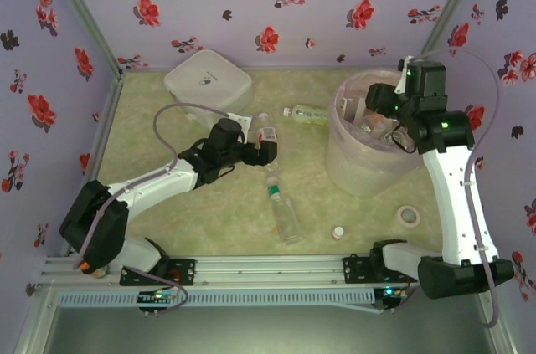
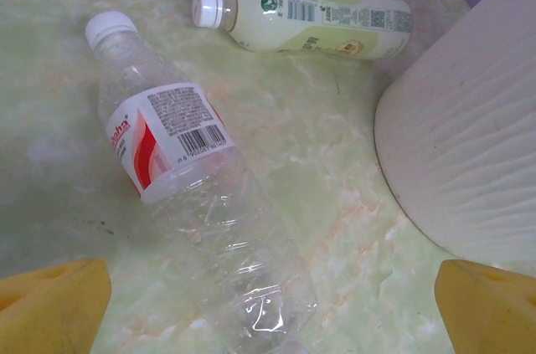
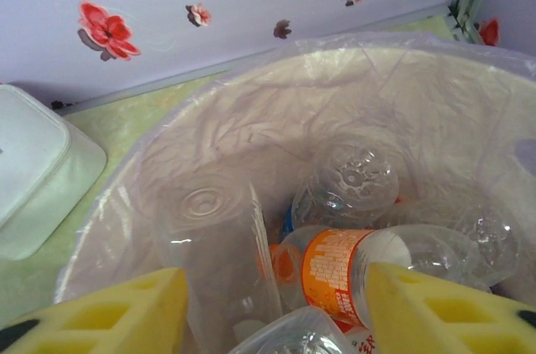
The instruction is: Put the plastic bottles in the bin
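Note:
My left gripper will next go down, turn square to the clear bottle, which lies at an angle, and close around the bottle's bare body between label and base.
My left gripper [image 1: 270, 151] [image 2: 272, 297] hangs open over a clear bottle with a white cap and a red and white label [image 2: 180, 170] [image 1: 267, 133], which lies on the table well below its fingers, untouched. A pale labelled bottle [image 2: 310, 15] [image 1: 308, 113] lies beyond it. A green-capped bottle [image 1: 282, 210] lies nearer the front. My right gripper [image 1: 387, 120] [image 3: 275, 274] hovers over the bin [image 1: 339, 153] [image 3: 167, 132], fingers part-way apart. Several bottles lie inside, one orange-labelled [image 3: 335, 274]. A clear bottle end [image 3: 306, 333] shows between the fingers; whether it is gripped is unclear.
A white lidded box [image 1: 208, 79] [image 3: 29, 170] stands at the back left. A loose white cap [image 1: 337, 233] and a tape ring [image 1: 409, 217] lie at the front right. The bin's wall [image 2: 469, 136] rises close on the right of my left gripper.

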You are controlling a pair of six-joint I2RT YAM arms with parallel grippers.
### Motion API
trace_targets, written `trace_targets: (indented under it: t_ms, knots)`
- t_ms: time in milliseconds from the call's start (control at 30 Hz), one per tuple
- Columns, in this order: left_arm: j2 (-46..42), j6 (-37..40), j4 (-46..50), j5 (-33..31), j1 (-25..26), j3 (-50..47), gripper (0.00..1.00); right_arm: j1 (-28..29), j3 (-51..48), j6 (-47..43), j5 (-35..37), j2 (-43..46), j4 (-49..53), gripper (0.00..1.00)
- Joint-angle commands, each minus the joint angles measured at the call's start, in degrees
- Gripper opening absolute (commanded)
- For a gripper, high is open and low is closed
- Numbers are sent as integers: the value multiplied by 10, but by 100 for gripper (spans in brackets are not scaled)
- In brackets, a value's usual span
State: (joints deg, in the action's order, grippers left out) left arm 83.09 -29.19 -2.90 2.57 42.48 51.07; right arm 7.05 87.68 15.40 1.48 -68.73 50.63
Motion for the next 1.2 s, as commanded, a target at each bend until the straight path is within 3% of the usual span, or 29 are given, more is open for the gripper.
trace_targets:
  t_ms: [0,100,300,600,833,1167]
  knots:
    - [24,-47,24,-5,-3,23,100,-6,-19,-8,-8,-23,4,48]
    - [48,-72,55,-22,-1,40,100,-13,-54,-2,-28,-31,-19,39]
    - [102,-77,106,-50,15,80,100,-23,-73,-1,-47,-34,-34,37]
    - [181,-95,132,-50,36,123,100,-36,-67,7,-19,39,-50,67]
    - [231,-119,114,-56,41,125,100,-37,-91,19,-56,73,-43,78]
    - [237,-120,136,-67,41,125,69,-36,-136,41,-99,100,-68,78]
